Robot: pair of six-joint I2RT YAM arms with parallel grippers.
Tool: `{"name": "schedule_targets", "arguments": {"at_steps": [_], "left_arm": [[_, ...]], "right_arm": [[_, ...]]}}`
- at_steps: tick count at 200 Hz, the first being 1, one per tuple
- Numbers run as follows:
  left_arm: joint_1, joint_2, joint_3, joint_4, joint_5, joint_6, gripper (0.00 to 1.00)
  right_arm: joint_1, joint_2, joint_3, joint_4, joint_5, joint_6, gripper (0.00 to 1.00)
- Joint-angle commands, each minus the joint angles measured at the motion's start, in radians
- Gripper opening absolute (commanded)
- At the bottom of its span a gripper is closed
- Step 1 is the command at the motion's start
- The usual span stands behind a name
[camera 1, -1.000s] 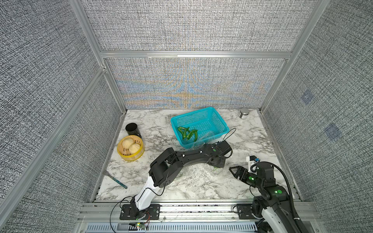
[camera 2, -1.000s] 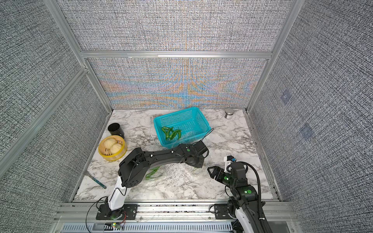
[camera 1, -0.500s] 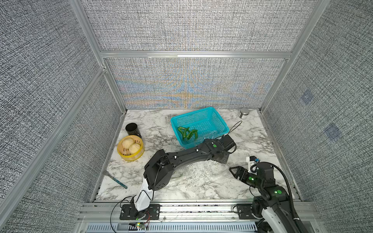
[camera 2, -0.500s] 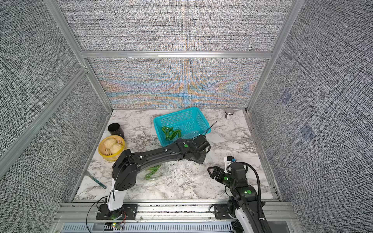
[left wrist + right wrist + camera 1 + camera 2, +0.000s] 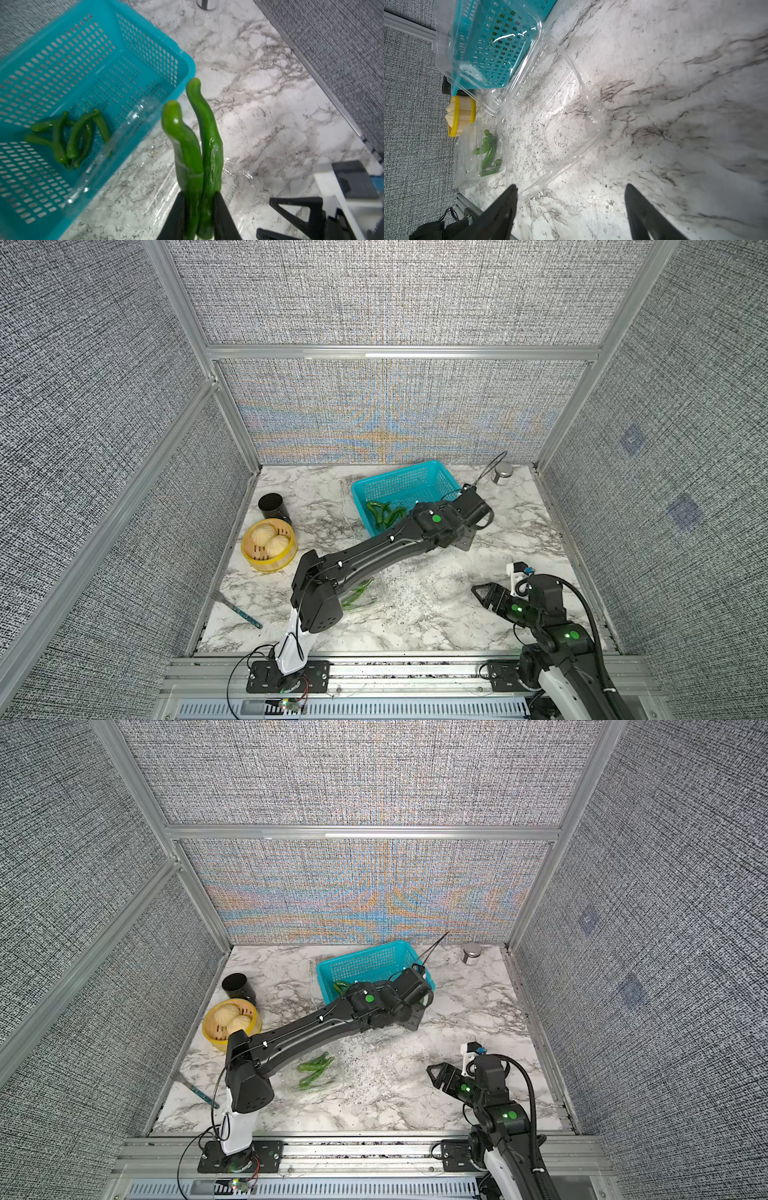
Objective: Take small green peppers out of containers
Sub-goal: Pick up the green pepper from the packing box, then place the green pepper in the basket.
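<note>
I should move my left gripper outward and down into the teal basket (image 5: 436,472) next and release both peppers, because the basket's bare bottom beside the pile of peppers is below and outward.
In the left wrist view my left gripper (image 5: 197,200) is shut on two small green peppers (image 5: 193,149), which stick out past the near right corner of the teal basket (image 5: 149,31). Several more peppers (image 5: 70,135) lie inside the basket (image 5: 436,472). An open, empty clear container (image 5: 550,116) sits on the marble below, its lid leaning on the basket. A second clear container (image 5: 477,158) holds several peppers (image 5: 316,1071) near the front left. My right gripper (image 5: 571,207) is open and empty at the front right (image 5: 484,593), next to the empty container's edge.
A yellow steamer with buns (image 5: 269,545) and a black cup (image 5: 273,507) stand at the left. A metal tin (image 5: 502,472) is at the back right corner. A teal-handled tool (image 5: 241,612) lies at the front left. Grey walls close in three sides.
My left arm has swung from over the middle of the table toward the back right, carrying the peppers up beside the basket's corner. The right arm has not moved.
</note>
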Motion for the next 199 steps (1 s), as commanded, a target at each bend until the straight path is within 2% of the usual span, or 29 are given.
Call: {"name": "schedule_targets", "arguments": {"at_steps": [1,32,55,76,108,179,192,199], "left_arm": [[0.057,0.016,0.055,-0.030,-0.046,0.057,0.11],[0.200,0.044,0.102,0.012,0.035,0.098,0.11],[0.306,0.142,0.192,-0.011,0.153,0.099,0.12],[0.363,0.212,0.212,-0.001,0.205,0.101,0.11],[0.411,0.278,0.169,0.044,0.254,0.073,0.11],[0.459,0.385,0.104,0.056,0.344,0.012,0.11],[0.460,0.389,0.085,0.068,0.334,0.012,0.16],[0.460,0.391,0.078,0.072,0.329,0.013,0.23]], "right_arm": [[0.001,0.000,0.001,0.009,-0.016,0.000,0.81],[0.000,-0.008,-0.002,0.006,-0.017,0.004,0.81],[0.001,-0.011,-0.008,0.011,-0.018,0.009,0.81],[0.001,-0.011,-0.006,0.007,-0.020,0.009,0.81],[0.000,-0.016,0.001,-0.007,-0.019,0.005,0.81],[0.000,-0.019,0.006,-0.014,-0.023,0.003,0.81],[0.000,-0.022,0.006,-0.018,-0.023,0.003,0.81],[-0.001,-0.022,0.007,-0.018,-0.023,0.004,0.81]]}}
